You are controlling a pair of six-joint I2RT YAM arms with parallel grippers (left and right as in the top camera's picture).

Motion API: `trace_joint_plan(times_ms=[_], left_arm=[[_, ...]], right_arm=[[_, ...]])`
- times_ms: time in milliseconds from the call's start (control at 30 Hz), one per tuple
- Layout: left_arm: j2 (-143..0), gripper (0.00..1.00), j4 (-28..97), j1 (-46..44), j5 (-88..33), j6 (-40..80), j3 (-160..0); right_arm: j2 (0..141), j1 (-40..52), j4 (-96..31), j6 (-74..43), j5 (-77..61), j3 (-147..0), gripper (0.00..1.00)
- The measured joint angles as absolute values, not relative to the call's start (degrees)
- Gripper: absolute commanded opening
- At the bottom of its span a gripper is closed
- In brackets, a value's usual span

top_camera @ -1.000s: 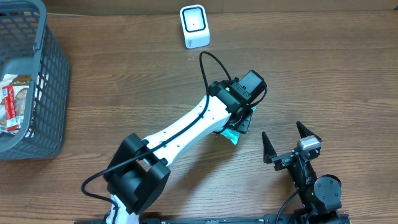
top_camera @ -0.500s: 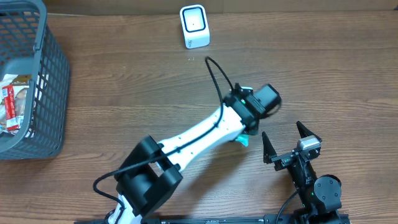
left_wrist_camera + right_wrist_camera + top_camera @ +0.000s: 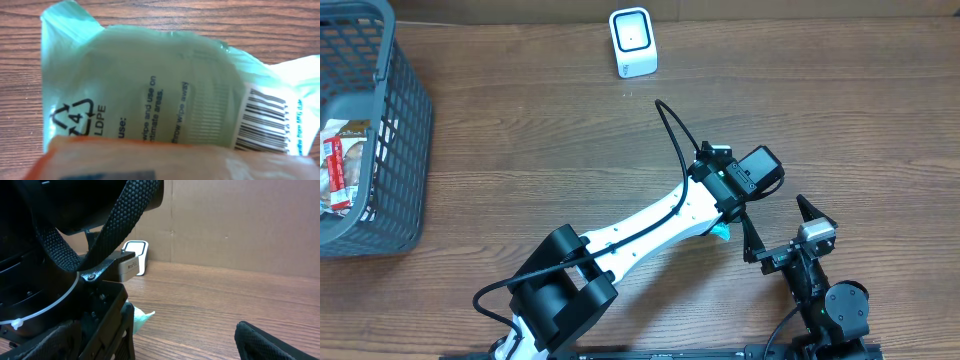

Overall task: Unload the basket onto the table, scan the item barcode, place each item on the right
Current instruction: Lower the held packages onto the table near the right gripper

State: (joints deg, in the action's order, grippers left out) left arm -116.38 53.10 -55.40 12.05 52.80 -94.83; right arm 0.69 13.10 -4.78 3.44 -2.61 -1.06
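My left gripper will next ease down toward the clear wooden tabletop beside the packet's green tip to release the blurred orange surface.
The item is a pale green plastic packet (image 3: 150, 80) with a black barcode (image 3: 265, 120) on its white right end; it fills the left wrist view above the wood. A blurred orange surface (image 3: 150, 160) runs along that view's bottom edge. From overhead only the packet's green tip (image 3: 722, 232) shows under my left gripper (image 3: 730, 212), which is shut on it. The same tip (image 3: 139, 319) pokes out beside the left arm in the right wrist view. My right gripper (image 3: 782, 228) stands open and empty just right of the packet. The white scanner (image 3: 633, 42) stands at the table's far edge.
A grey basket (image 3: 390, 130) holding a red-and-white packet (image 3: 340, 165) sits at the left edge. The left arm's black wrist (image 3: 60, 255) fills the left of the right wrist view, with the scanner (image 3: 134, 262) behind it against a cardboard wall.
My left arm has swung right and toward the front with the packet, which now hangs next to the right gripper's left finger. The right arm has not moved.
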Motion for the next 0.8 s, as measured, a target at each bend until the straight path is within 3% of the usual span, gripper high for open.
trace_joint_plan(times_ms=[600, 700, 800], left_arm=[[-116.4, 0.48, 49.3, -53.5, 7.9, 53.1, -90.4], [-116.4, 0.63, 48.1, -53.5, 7.4, 53.0, -89.9], [-116.4, 0.93, 47.7, -53.5, 6.8, 53.2, -89.8]], right_arm=[[0.7, 13.1, -4.8, 3.4, -2.6, -1.1, 1.0], [0.7, 13.1, -4.8, 3.4, -2.6, -1.1, 1.0], [0.7, 13.1, -4.8, 3.4, -2.6, -1.1, 1.0]])
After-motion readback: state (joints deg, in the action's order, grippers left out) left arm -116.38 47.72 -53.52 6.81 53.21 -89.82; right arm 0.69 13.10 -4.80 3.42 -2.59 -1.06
